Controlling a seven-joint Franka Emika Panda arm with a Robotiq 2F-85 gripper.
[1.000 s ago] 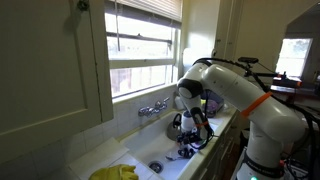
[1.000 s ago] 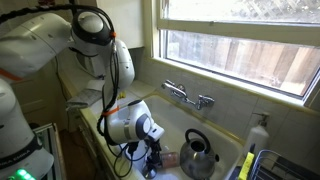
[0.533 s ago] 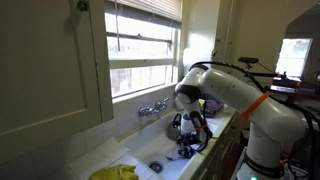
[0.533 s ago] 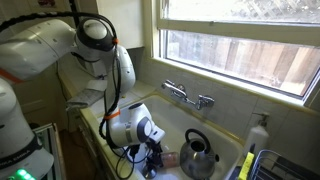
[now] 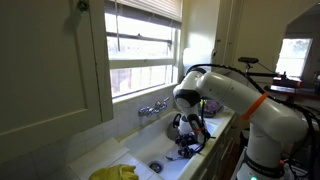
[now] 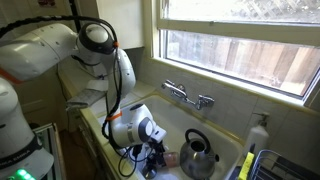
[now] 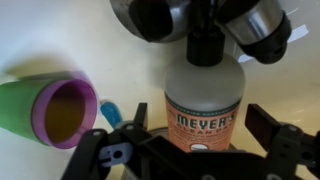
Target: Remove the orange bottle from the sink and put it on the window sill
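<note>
My gripper is open above the orange bottle's labelled body (image 7: 202,118), which is already lined up between its fingers. It will next go down a little more around the bottle's body and close.
In the wrist view the orange bottle (image 7: 203,85) has an orange label and a dark pump top. It lies on the white sink floor (image 7: 40,40). My gripper (image 7: 200,130) is open, one finger on each side of the bottle's lower body with small gaps. In both exterior views the gripper (image 6: 152,160) (image 5: 188,142) is down inside the sink (image 6: 165,112) (image 5: 150,152), and the bottle is hidden behind it in the first but its orange label shows beside the fingers in the second. The window sill (image 6: 240,97) (image 5: 140,94) runs behind the taps, below the window.
A round steel kettle (image 6: 198,153) (image 7: 165,15) stands in the sink just past the bottle's top. A green and purple cup (image 7: 50,108) lies beside the bottle. Chrome taps (image 6: 188,95), a white soap bottle (image 6: 259,133), a dish rack (image 6: 285,165) and yellow rubber gloves (image 5: 115,172) are also there.
The arm's wrist has shifted slightly over the sink. The gripper stays low in the basin and open.
</note>
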